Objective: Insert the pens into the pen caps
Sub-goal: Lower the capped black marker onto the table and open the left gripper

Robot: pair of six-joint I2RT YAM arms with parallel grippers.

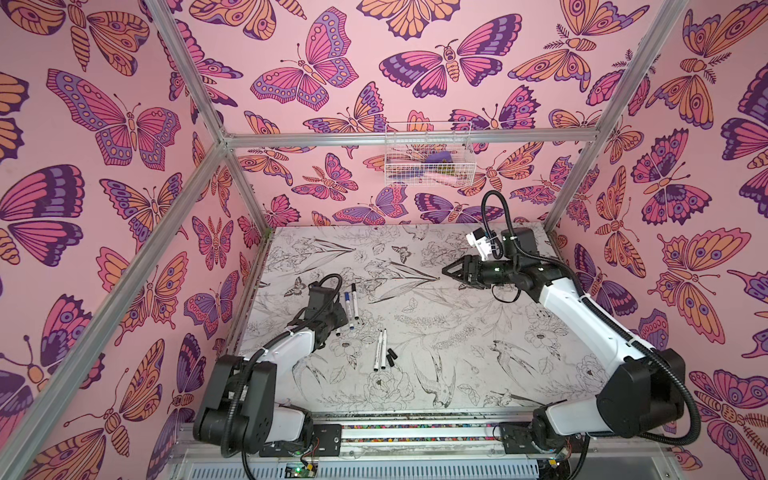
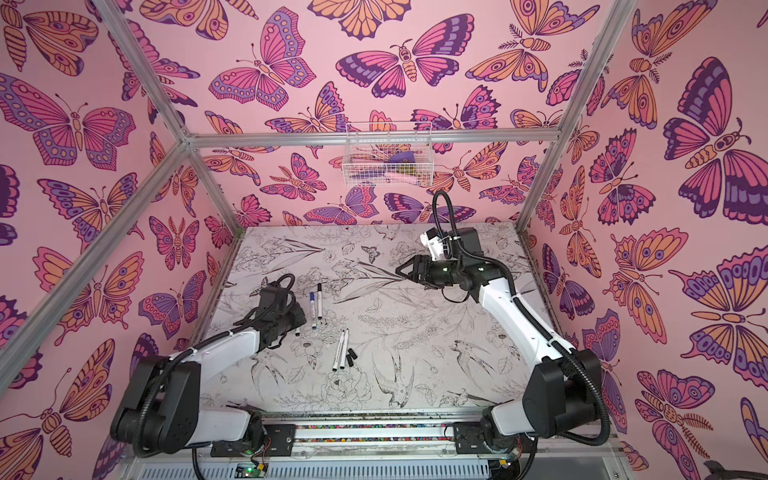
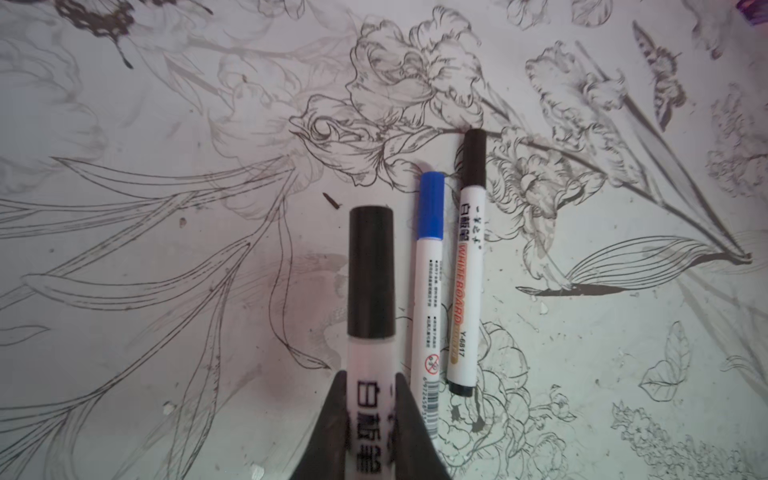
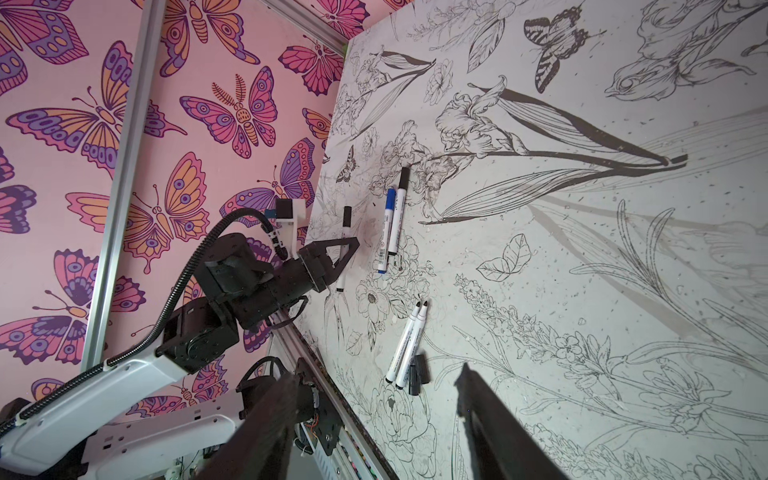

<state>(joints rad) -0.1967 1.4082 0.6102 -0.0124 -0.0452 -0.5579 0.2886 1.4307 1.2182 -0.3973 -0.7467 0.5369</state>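
Note:
I will lower my left gripper onto the tabletop (image 2: pixel 308 326) (image 3: pixel 405 308) beside the blue-capped pen and release the white body of the pen there, because this pen already has its black cap on.
My left gripper (image 3: pixel 371 399) is shut on the white barrel of a pen (image 3: pixel 371 357) that wears a black cap (image 3: pixel 371 270), low over the table. Beside it lie two capped pens, one blue-capped (image 3: pixel 428 282) and one black-capped (image 3: pixel 467 266). Nearer the front, two uncapped pens (image 1: pixel 380 351) lie side by side, with two loose black pen caps (image 1: pixel 391 357) touching each other just right of them. My right gripper (image 1: pixel 446 272) hangs open and empty above the back right of the table; in its wrist view its fingers (image 4: pixel 478 399) frame the uncapped pens (image 4: pixel 405 345) from far off.
A white wire basket (image 1: pixel 428 156) with coloured items hangs on the back wall. Aluminium frame posts (image 1: pixel 582 158) and butterfly-patterned walls close in the floral-print table (image 1: pixel 478 345). A rail (image 1: pixel 415 430) runs along the front edge between both arm bases.

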